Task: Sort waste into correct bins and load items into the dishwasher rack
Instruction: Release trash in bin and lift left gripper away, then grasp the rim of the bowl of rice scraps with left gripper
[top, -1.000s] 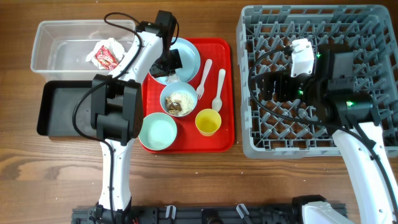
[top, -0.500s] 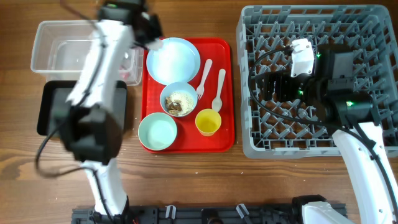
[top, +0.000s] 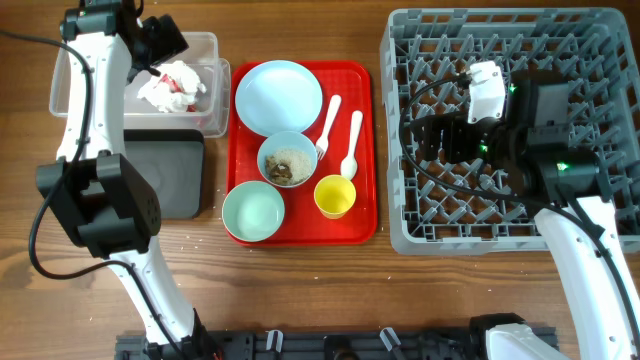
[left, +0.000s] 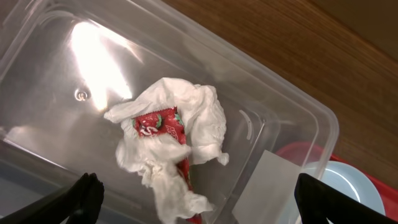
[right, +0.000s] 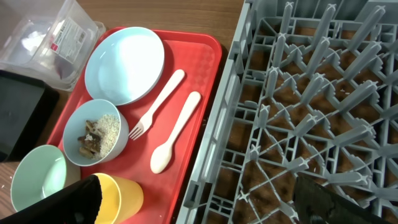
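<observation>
I will next move my left gripper to the right in the overhead view, back and down onto the bowl's rim by the fork, because food scraps are still in the bowl.
The red-and-white snack wrapper with crumpled white tissue (top: 173, 86) (left: 168, 140) lies inside the clear tub (top: 214, 48) (left: 292, 109). My left gripper (top: 163, 48) (left: 199, 211) hovers open just above it, holding nothing. The pale blue plate (top: 278, 97), the bowl with food scraps (top: 287, 160), the mint bowl (top: 253, 212), the yellow cup (top: 334, 196), the fork (top: 328, 125) and the spoon (top: 352, 142) sit on the red tray (top: 365, 150). Over the grey dishwasher rack (top: 590, 60) (right: 311, 112), my right gripper (top: 440, 135) (right: 205, 208) hangs open and empty.
The black tray (top: 175, 180) (right: 18, 112) lies in front of the tub, partly under my left arm. Through the right wrist camera I see the plate (right: 124, 65), scrap bowl (right: 96, 134), cup (right: 121, 196), fork (right: 158, 106) and spoon (right: 177, 130) left of the rack's wall.
My left arm swung from over the plate to above the clear tub and its jaws opened. The white tissue heap in the tub looks larger. The right arm has not moved.
</observation>
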